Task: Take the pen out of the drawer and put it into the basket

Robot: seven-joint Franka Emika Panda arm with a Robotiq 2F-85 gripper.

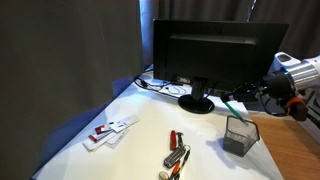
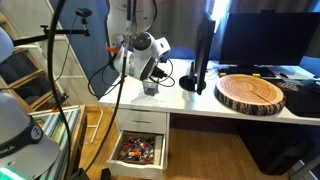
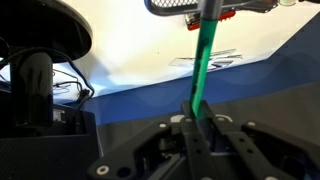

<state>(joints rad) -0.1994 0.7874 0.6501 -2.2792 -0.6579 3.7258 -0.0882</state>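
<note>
My gripper stays nearly in place above the basket's open top (image 1: 241, 124) next and spreads its fingers to release the thin green pen, whose lower end already points inside.
My gripper (image 1: 250, 98) is shut on the thin green pen (image 1: 231, 103) and holds it in the air above the grey wire-mesh basket (image 1: 240, 136), which stands on the white table in front of the monitor. In the wrist view the pen (image 3: 203, 55) sticks out from between my closed fingers (image 3: 196, 122) towards the table. In an exterior view my gripper (image 2: 151, 73) hangs just over the basket (image 2: 150, 89), and the drawer (image 2: 138, 150) below the table stands open with several small items inside.
A black monitor (image 1: 215, 50) with cables stands at the back. A red-handled tool (image 1: 177, 140), a silver-and-black object (image 1: 175, 160) and white cards (image 1: 110, 130) lie on the table. A round wooden slab (image 2: 250, 92) lies beside the monitor.
</note>
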